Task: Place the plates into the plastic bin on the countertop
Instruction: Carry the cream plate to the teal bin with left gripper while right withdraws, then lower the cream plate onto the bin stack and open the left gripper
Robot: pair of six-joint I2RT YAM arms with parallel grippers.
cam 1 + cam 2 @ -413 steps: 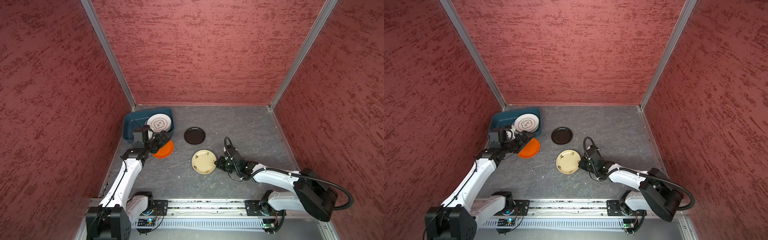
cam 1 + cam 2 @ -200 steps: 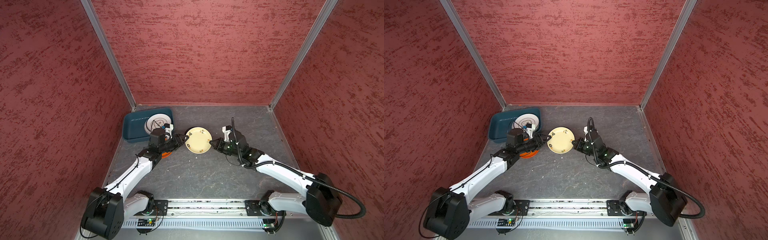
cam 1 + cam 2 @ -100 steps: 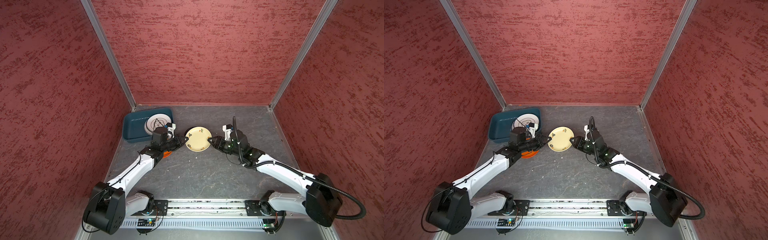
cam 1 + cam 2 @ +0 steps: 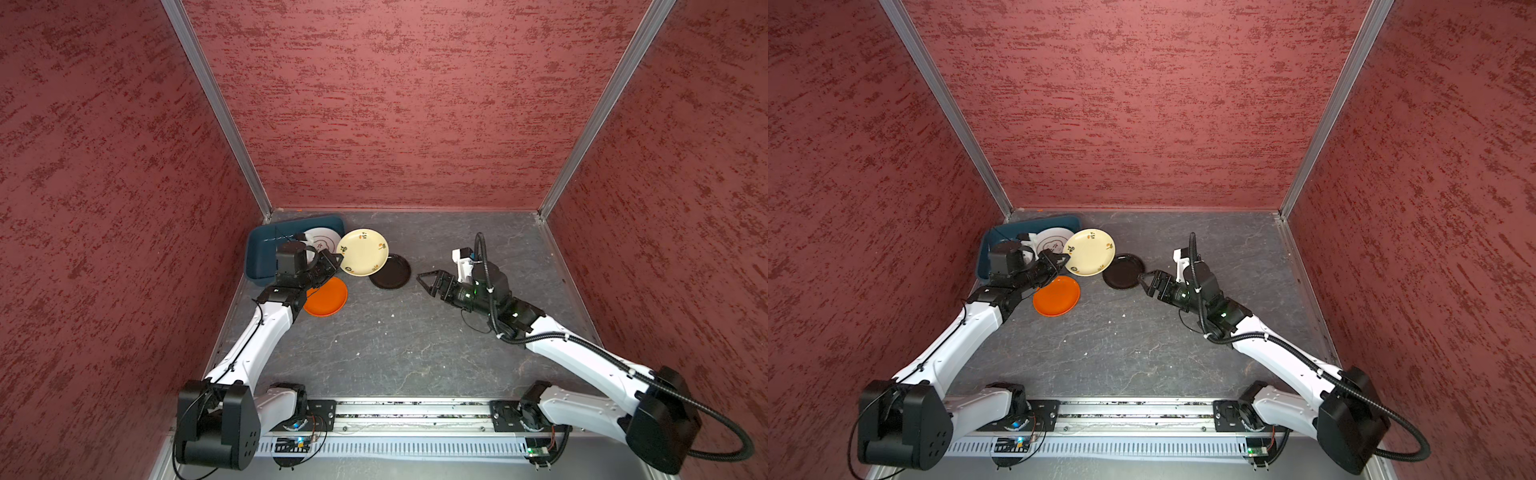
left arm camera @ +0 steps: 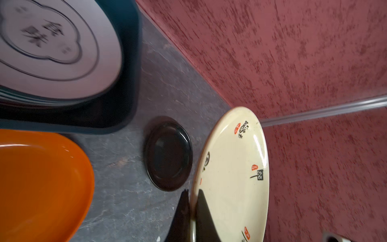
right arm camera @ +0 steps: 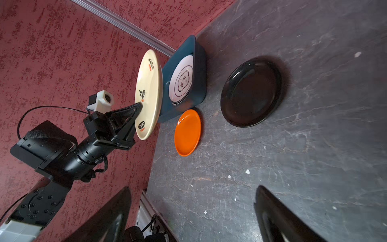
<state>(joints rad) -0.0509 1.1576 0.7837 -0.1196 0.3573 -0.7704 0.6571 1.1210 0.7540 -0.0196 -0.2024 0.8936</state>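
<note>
The cream-yellow plate is still hanging outside, so next I will move my left gripper over the teal bin's side and then down onto the white plate [image 4: 324, 237] [image 5: 54, 46] to let go.
My left gripper [image 4: 339, 259] [image 5: 191, 193] is shut on the rim of a cream-yellow plate [image 4: 362, 252] [image 4: 1090, 252] [image 5: 234, 178] [image 6: 148, 88], held in the air beside the teal plastic bin [image 4: 259, 249] [image 4: 986, 253]. A white plate with a printed motif [image 4: 322, 240] [image 5: 52, 46] lies in the bin, on a stack. On the countertop [image 4: 395, 353] an orange plate [image 4: 326, 297] [image 6: 187, 132] and a black plate [image 4: 390, 272] [image 6: 251, 92] lie flat. My right gripper [image 4: 426, 283] [image 6: 192, 188] stands open and empty, right of the black plate.
Red textured walls close in the left, back and right sides. The bin sits in the back left corner against the wall. A metal rail [image 4: 415, 415] with both arm bases runs along the front edge.
My right gripper has let go of the cream-yellow plate, opened wide and drawn back to the right. My left gripper has shut on the plate's rim and carried it towards the bin.
</note>
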